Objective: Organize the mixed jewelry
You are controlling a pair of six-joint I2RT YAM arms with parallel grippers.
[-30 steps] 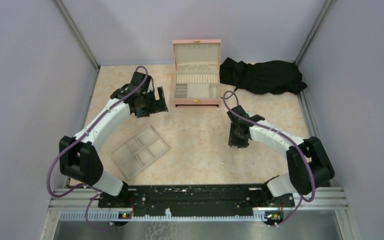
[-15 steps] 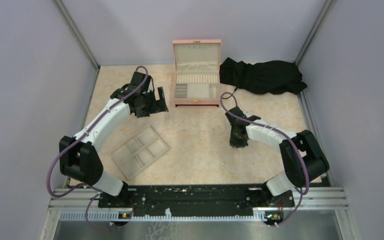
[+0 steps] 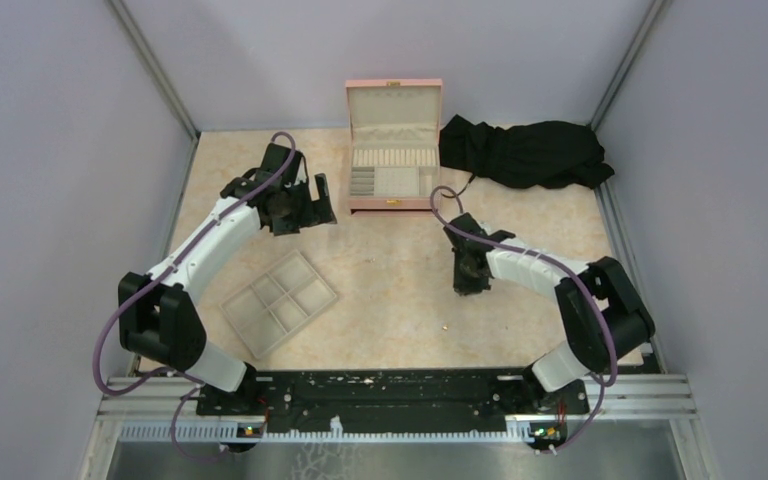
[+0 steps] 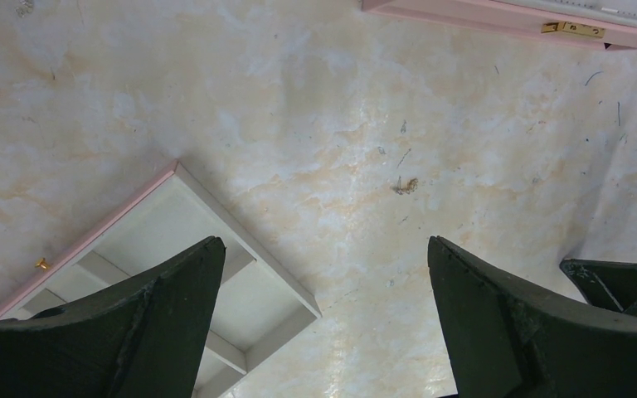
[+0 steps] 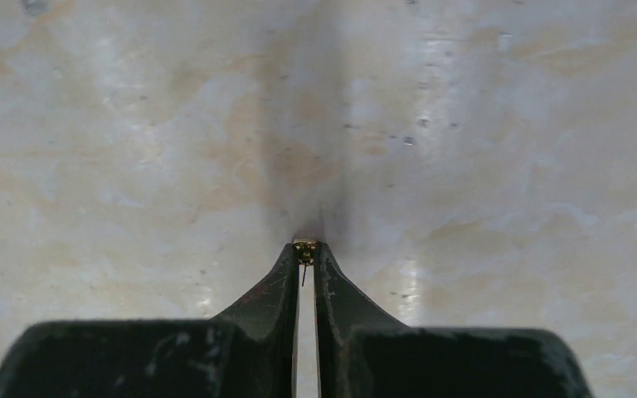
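The stud (image 5: 304,250) will next be carried across by my right gripper and let go over the tray's closest section, which is empty and to the gripper's left in the top view.
In the right wrist view my right gripper (image 5: 305,249) is shut, pinching a tiny gold stud (image 5: 304,250) at its very tips, right at the marbled tabletop. From above, this gripper (image 3: 466,286) points down at mid-table, right of centre. My left gripper (image 3: 305,207) hangs wide open left of the pink box (image 3: 394,205), holding nothing. Between its spread fingers (image 4: 323,242) I see bare table and a corner of the beige tray (image 4: 216,249). Other jewelry lies loose: a thin gold piece (image 4: 405,186) and a gold speck (image 4: 41,264).
The pink box stands open at the back centre, with cream lining and a gold latch (image 4: 572,29). A black cloth (image 3: 525,152) lies bunched at the back right. The divided tray (image 3: 280,302) sits at the front left. Grey walls close in both sides.
My right gripper has closed from part open to shut on the gold stud, and its arm has shifted slightly left and away. The left arm has not moved.
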